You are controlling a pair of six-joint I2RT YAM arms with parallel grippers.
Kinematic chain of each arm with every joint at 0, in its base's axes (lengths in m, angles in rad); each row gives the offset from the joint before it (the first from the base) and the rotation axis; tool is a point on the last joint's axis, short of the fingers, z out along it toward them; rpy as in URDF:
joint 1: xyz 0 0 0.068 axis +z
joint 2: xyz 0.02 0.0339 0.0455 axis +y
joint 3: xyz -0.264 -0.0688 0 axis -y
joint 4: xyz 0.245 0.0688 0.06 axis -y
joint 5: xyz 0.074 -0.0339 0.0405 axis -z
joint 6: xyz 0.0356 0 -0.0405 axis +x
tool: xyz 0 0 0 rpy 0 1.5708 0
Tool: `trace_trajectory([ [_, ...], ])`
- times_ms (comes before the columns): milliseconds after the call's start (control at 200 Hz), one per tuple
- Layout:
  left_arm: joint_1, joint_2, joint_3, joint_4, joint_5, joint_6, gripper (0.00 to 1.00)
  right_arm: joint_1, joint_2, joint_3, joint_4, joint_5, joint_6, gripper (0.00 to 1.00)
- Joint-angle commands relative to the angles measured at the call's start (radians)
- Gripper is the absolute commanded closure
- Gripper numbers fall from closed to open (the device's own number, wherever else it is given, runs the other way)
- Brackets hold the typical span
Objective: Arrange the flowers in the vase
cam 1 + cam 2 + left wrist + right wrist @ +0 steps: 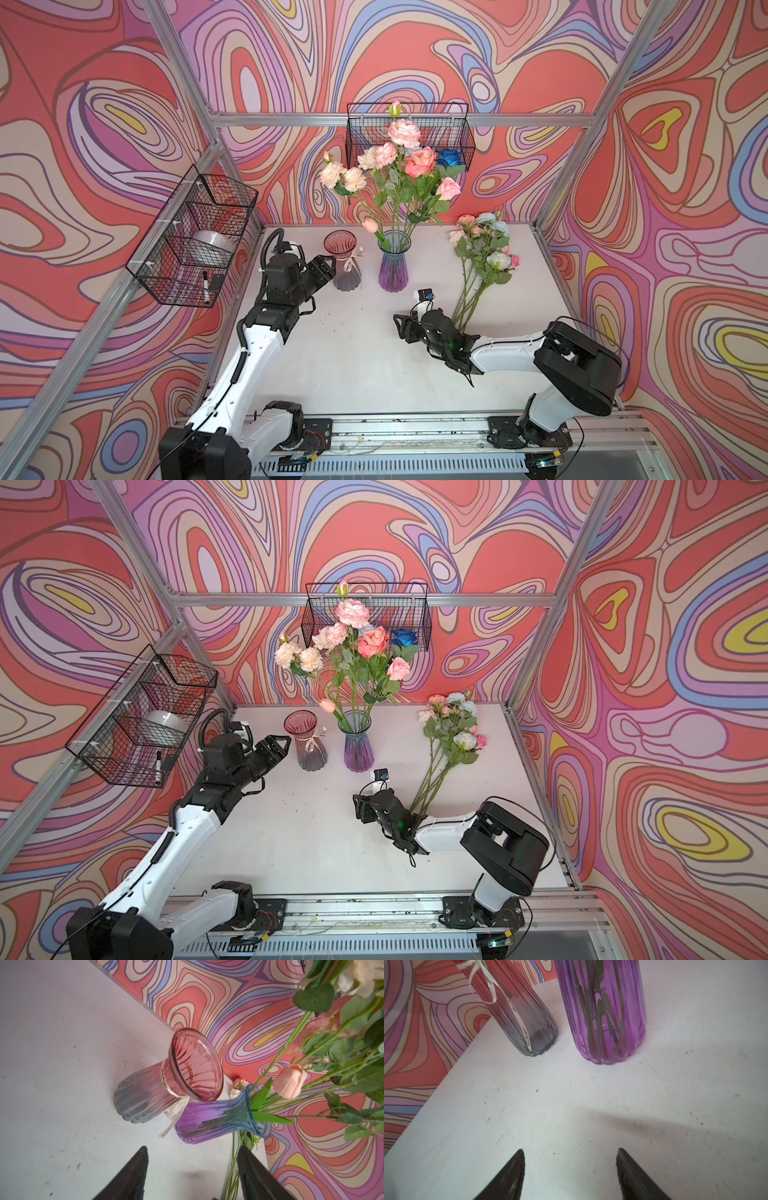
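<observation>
The red-and-grey vase's near rim [182,1083] stands just outward of my left gripper, so the gripper needs to move outward with its open fingers on both sides of that rim and close.
A purple glass vase [393,266] [357,748] stands at the back middle of the white table, holding a tall bunch of flowers [399,166] [359,646]: pink, peach, cream and one dark blue. More loose flowers [484,257] [451,733] lie on the table to its right, stems toward the front. My left gripper [328,268] [192,1147] is open and empty, just left of an empty red-and-grey vase [343,259] [166,1084]. In front of the purple vase [604,1012], my right gripper [400,328] [570,1149] hangs open and empty, with the loose stems beside its wrist.
A black wire basket [195,232] on the left wall holds a white tape roll and a marker. Another wire basket [440,133] hangs on the back wall behind the blooms. The arms' base rail [407,428] runs along the table's front edge.
</observation>
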Motion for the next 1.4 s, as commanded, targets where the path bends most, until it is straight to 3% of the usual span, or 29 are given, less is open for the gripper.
trace_trajectory([
  [0,0.023,0.107,0.072,0.038,-0.003,0.045,0.28,0.008,-0.08,-0.04,-0.067,0.027,0.039,0.28],
  [275,0.038,0.326,0.234,-0.038,-0.048,0.112,0.39,0.017,-0.33,-0.128,-0.211,0.1,0.066,0.29],
  [691,0.039,0.428,0.319,-0.196,-0.057,0.152,0.71,0.018,-0.635,-0.217,-0.413,0.207,0.097,0.29],
  [791,0.039,0.411,0.306,-0.23,-0.054,0.163,0.77,0.018,-0.679,-0.235,-0.443,0.227,0.102,0.29],
  [1026,0.039,0.275,0.206,-0.244,-0.02,0.163,1.0,0.018,-0.75,-0.246,-0.509,0.278,0.094,0.28],
  [1237,0.02,0.106,0.154,-0.306,0.054,0.152,1.0,0.017,-0.786,-0.234,-0.563,0.321,0.076,0.28],
  [1397,-0.09,0.002,0.191,-0.443,0.036,0.205,1.0,0.017,-0.812,-0.243,-0.585,0.339,0.087,0.28],
])
